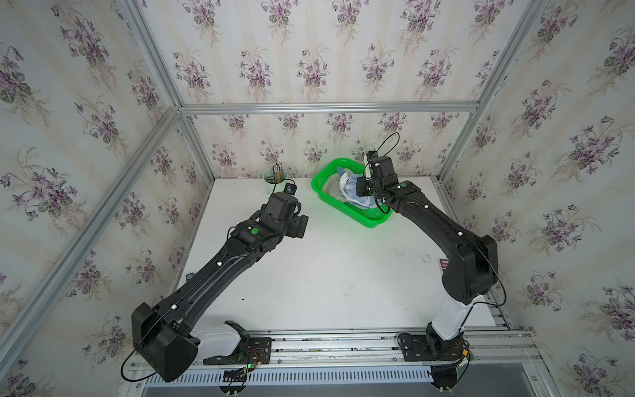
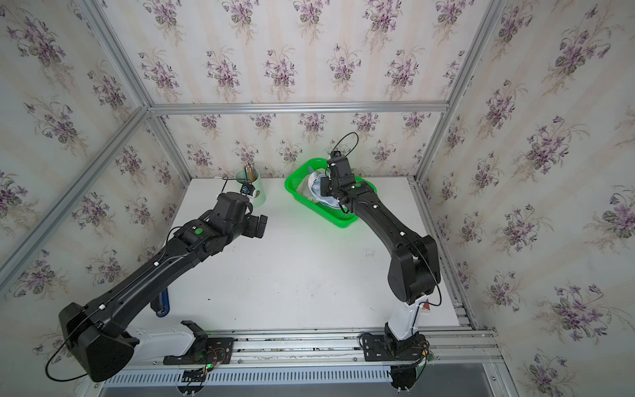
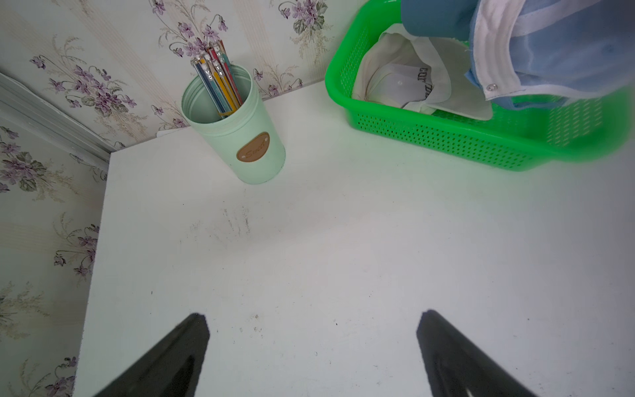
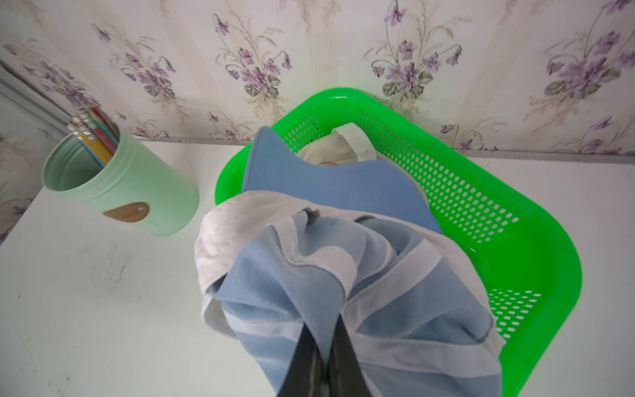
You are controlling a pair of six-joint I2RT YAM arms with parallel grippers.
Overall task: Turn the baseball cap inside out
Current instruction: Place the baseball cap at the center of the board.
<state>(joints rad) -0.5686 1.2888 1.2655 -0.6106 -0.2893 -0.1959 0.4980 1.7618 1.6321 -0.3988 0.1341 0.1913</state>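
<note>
My right gripper needs to come back from the basket and down, then let go of the fold on the open tabletop, because the table's middle is bare.
A light blue baseball cap with white inner seam tape hangs crumpled over the near end of a green basket; its blue brim points toward the wall. My right gripper is shut on a fold of the cap's crown fabric. In both top views the cap bunches at the right gripper, whose fingertips show against the cloth. My left gripper hovers open over bare table, well to the left of the basket, with nothing between its fingers.
A white cap lies inside the basket under the blue one. A mint green cup of pencils stands at the back of the table by the wall. The basket sits at the back right.
</note>
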